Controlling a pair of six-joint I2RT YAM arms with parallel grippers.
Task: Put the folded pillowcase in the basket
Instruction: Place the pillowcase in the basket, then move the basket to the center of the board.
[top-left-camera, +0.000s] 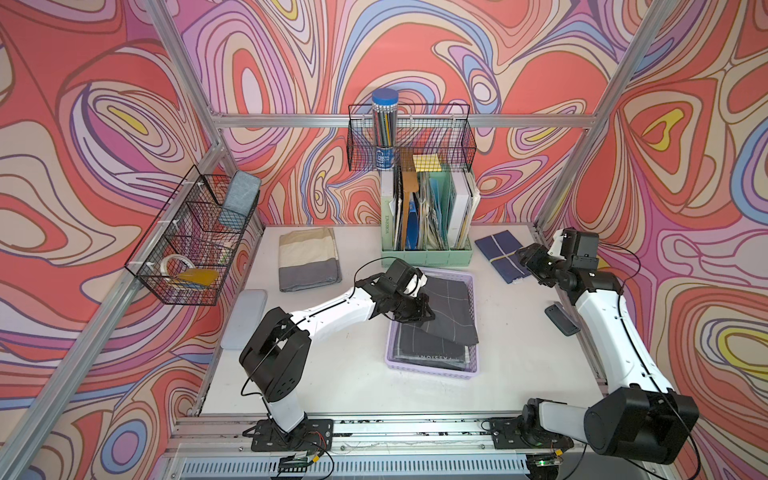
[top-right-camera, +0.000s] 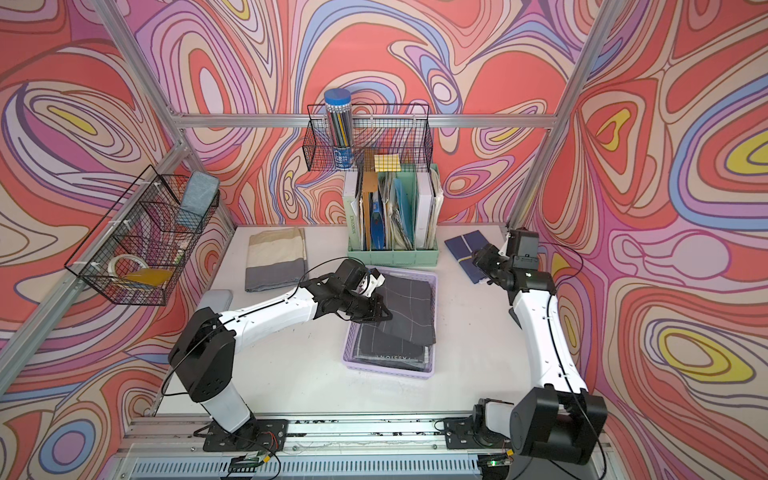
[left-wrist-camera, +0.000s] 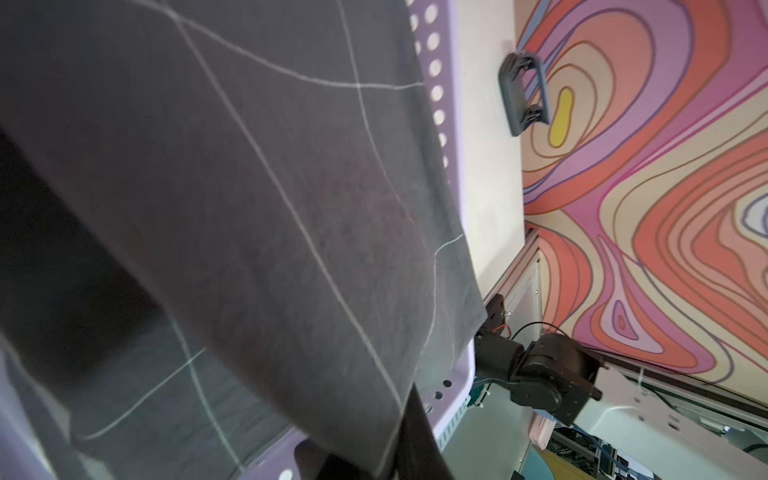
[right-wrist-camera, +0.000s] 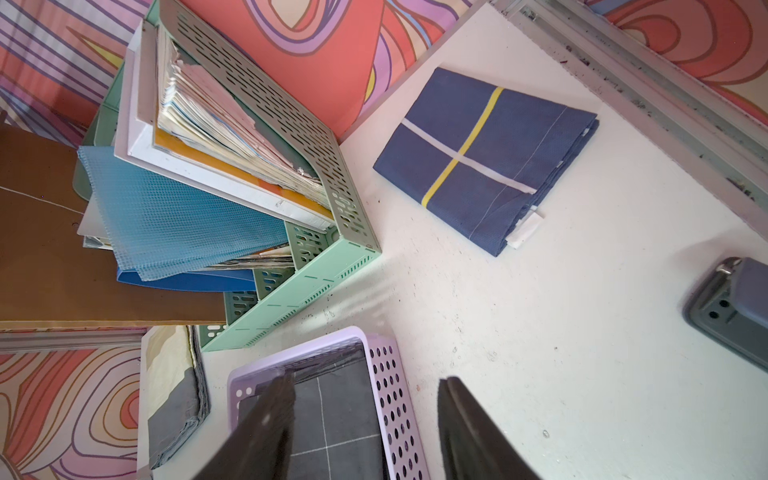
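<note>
The near half of the basket (top-left-camera: 412, 341) (left-wrist-camera: 164, 400) is below my left gripper, toward the base. My left gripper will move down and back to let go of the pillowcase's edge.
My left gripper (top-left-camera: 419, 318) (top-right-camera: 376, 313) (left-wrist-camera: 374, 465) is shut on one edge of the folded pillowcase (top-left-camera: 451, 307) (top-right-camera: 409, 307) (left-wrist-camera: 270, 187), dark grey with thin white grid lines. The pillowcase hangs tilted over the lilac basket (top-left-camera: 432, 376) (top-right-camera: 386, 372) (left-wrist-camera: 432, 66) (right-wrist-camera: 390, 395), one corner reaching past its right rim. Another dark folded cloth (top-left-camera: 428, 353) (right-wrist-camera: 332, 415) lies inside the basket beneath it. My right gripper (top-left-camera: 525, 259) (top-right-camera: 478, 259) (right-wrist-camera: 365, 399) is open and holds nothing, raised at the back right, beyond the basket's far right corner.
A navy folded cloth (top-left-camera: 498, 255) (right-wrist-camera: 486, 162) lies back right and a beige-and-grey striped one (top-left-camera: 307, 257) back left. The mint file holder (top-left-camera: 428, 253) stands just behind the basket. A grey case (top-left-camera: 245, 318) lies left, a dark grey stapler-like object (top-left-camera: 561, 320) right. Black wire baskets (top-left-camera: 191, 241) hang on the walls.
</note>
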